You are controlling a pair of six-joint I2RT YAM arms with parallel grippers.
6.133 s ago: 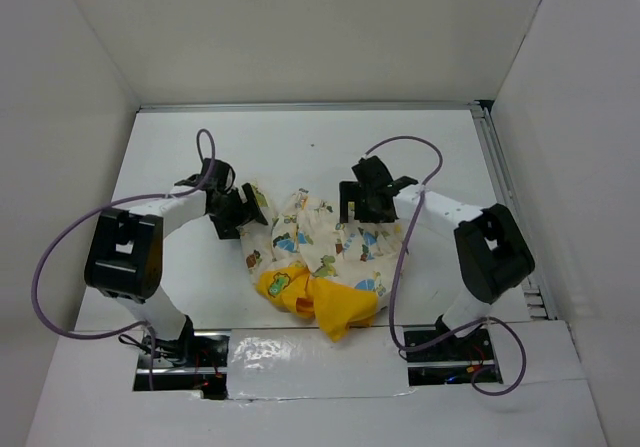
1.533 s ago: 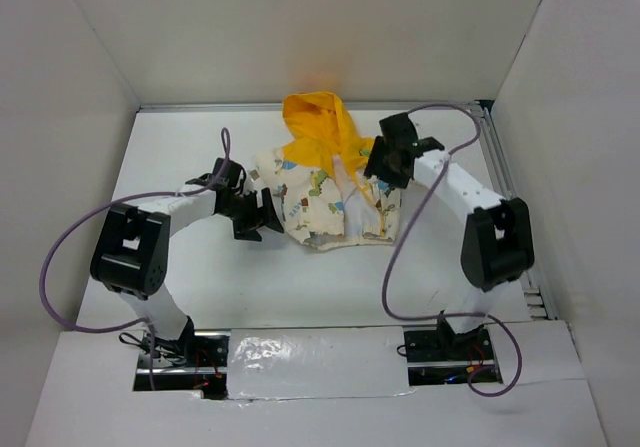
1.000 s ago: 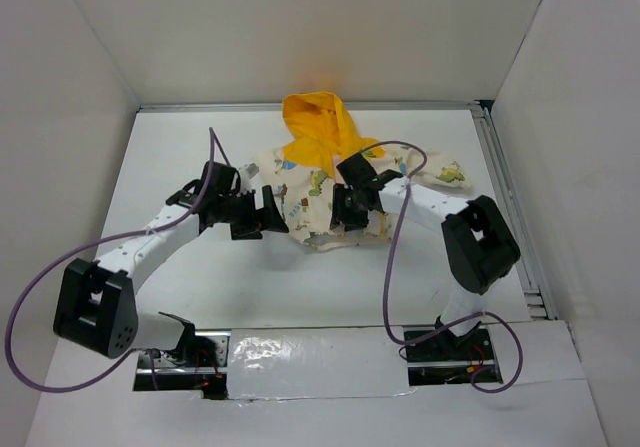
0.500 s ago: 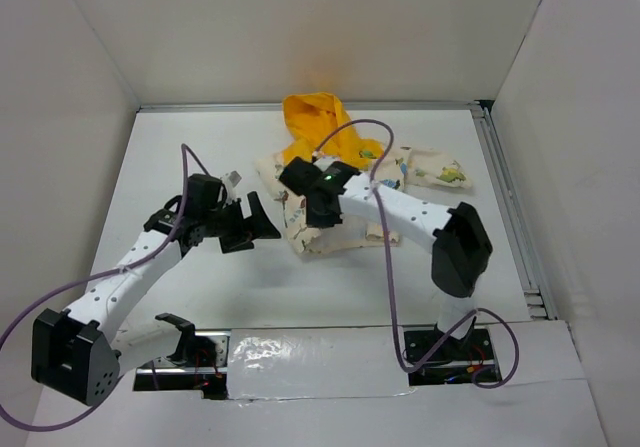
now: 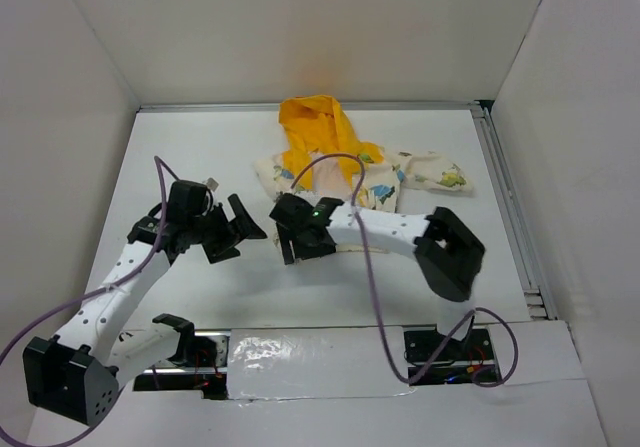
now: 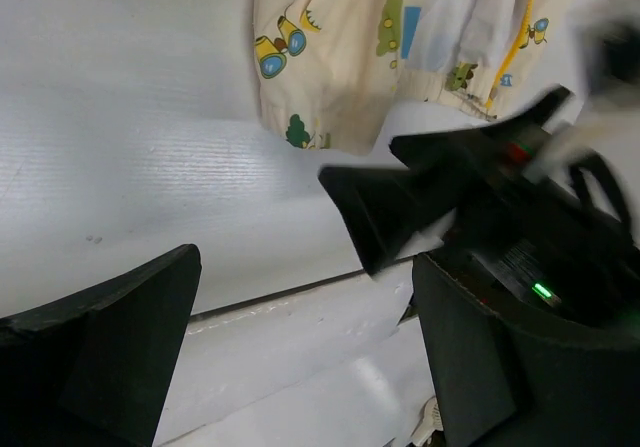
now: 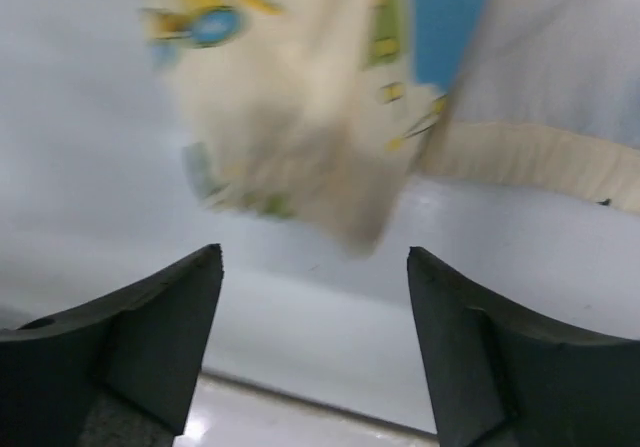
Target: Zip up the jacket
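I need to move my left gripper down and to the right in the top view next, onto the jacket's hem corner by the blue patch, because that corner is beyond the gripper's fingers.
The jacket [image 5: 345,172] lies spread on the white table, cream with cartoon print, yellow hood [image 5: 312,122] toward the back wall, one sleeve [image 5: 440,172] stretched right. Its lower hem shows in the left wrist view [image 6: 350,57] and, blurred, in the right wrist view [image 7: 300,127]. My left gripper [image 5: 238,235] is open and empty, left of the jacket's hem. My right gripper [image 5: 295,245] is open and empty, at the hem's near left corner, just off the fabric. The right gripper also shows in the left wrist view [image 6: 400,202].
White walls enclose the table on the left, back and right. A metal rail [image 5: 505,197] runs along the right edge. Purple cables loop from both arms; one crosses above the jacket [image 5: 330,162]. The arm bases sit at the near edge.
The jacket went from stretched out between both grippers, hood at the near side, to spread flat with the hood at the back. Both grippers have since pulled back toward the near left, off the fabric, the right arm swinging left across the hem.
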